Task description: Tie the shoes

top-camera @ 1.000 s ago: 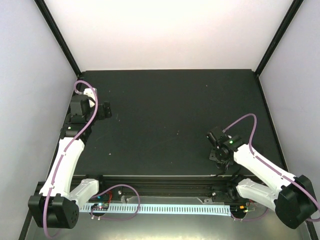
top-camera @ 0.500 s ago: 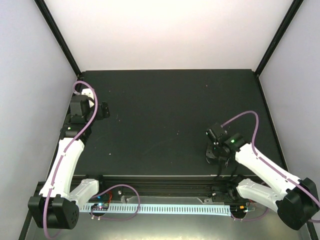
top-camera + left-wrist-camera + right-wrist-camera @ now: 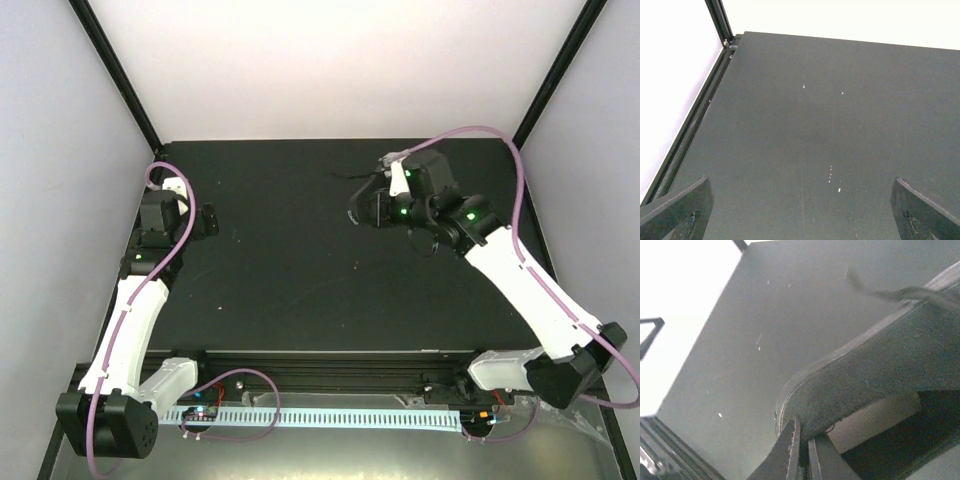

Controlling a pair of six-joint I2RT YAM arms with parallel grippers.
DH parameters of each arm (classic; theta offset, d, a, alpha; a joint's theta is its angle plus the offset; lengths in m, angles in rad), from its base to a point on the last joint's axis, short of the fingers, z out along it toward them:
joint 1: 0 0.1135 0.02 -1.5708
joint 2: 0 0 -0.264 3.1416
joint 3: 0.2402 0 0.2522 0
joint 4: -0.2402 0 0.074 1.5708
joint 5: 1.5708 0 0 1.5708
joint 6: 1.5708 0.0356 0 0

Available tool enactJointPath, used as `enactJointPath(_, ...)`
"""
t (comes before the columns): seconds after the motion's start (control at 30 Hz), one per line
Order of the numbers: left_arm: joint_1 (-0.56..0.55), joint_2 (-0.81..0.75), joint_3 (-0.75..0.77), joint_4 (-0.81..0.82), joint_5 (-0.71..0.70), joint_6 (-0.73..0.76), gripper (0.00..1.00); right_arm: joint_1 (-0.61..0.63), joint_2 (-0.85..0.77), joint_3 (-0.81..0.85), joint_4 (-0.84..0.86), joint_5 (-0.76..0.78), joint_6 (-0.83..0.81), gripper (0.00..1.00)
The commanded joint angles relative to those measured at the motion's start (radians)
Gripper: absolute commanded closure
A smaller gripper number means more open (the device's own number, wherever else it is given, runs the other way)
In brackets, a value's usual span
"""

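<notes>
The tabletop's bare near middle lies below and back from the right gripper, so the gripper will move back and down to release the shoe (image 3: 356,213) there.
My right gripper (image 3: 802,452) is shut on the rim at one end of the black shoe (image 3: 880,365). A pale patch (image 3: 875,422) lies just inside that rim. A thin black lace (image 3: 890,291) trails off the shoe's far side. From above, the right gripper (image 3: 368,207) is out over the far middle of the table, with the shoe (image 3: 356,213) a dark shape at its tip and a lace (image 3: 348,177) sticking out. My left gripper (image 3: 208,220) is at the left side, apart from the shoe. Its jaws (image 3: 800,220) are open on bare table.
The black tabletop (image 3: 300,260) is ringed by black frame posts (image 3: 115,75) and white walls. A rail (image 3: 690,125) runs along the table's left edge near my left gripper. A cable tray (image 3: 330,415) lies along the near edge.
The right gripper shut, then the right arm swung from the near right of the table to the far middle with the shoe. The left arm stayed still.
</notes>
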Motion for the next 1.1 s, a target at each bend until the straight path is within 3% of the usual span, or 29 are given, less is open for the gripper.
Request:
enactJointPath(0.0, -0.001, -0.012, -0.004, -0.006, -0.01, 0.014, 0.01, 0.052, 0.05, -0.073, 0.067, -0.062, -0.183, 0.98)
enactJointPath(0.3, -0.001, 0.007, -0.001, -0.009, 0.032, 0.012, 0.01, 0.2, 0.069, -0.413, 0.23, -0.022, -0.285, 0.98)
enactJointPath(0.7, -0.001, 0.01, -0.001, -0.008, 0.056, 0.013, 0.01, 0.381, 0.135, -0.338, 0.172, 0.027, -0.429, 0.98)
enactJointPath(0.97, 0.0, 0.015, -0.001, -0.008, 0.091, 0.014, 0.01, 0.587, 0.196, -0.453, 0.214, -0.003, -0.331, 0.98)
enactJointPath(1.0, -0.001, 0.016, -0.001, -0.009, 0.097, 0.015, 0.01, 0.611, 0.195, -0.46, 0.213, -0.003, -0.311, 0.96)
enactJointPath(1.07, -0.001, 0.02, 0.001, -0.009, 0.108, 0.012, 0.01, 0.643, 0.178, -0.465, 0.202, -0.004, -0.268, 0.73)
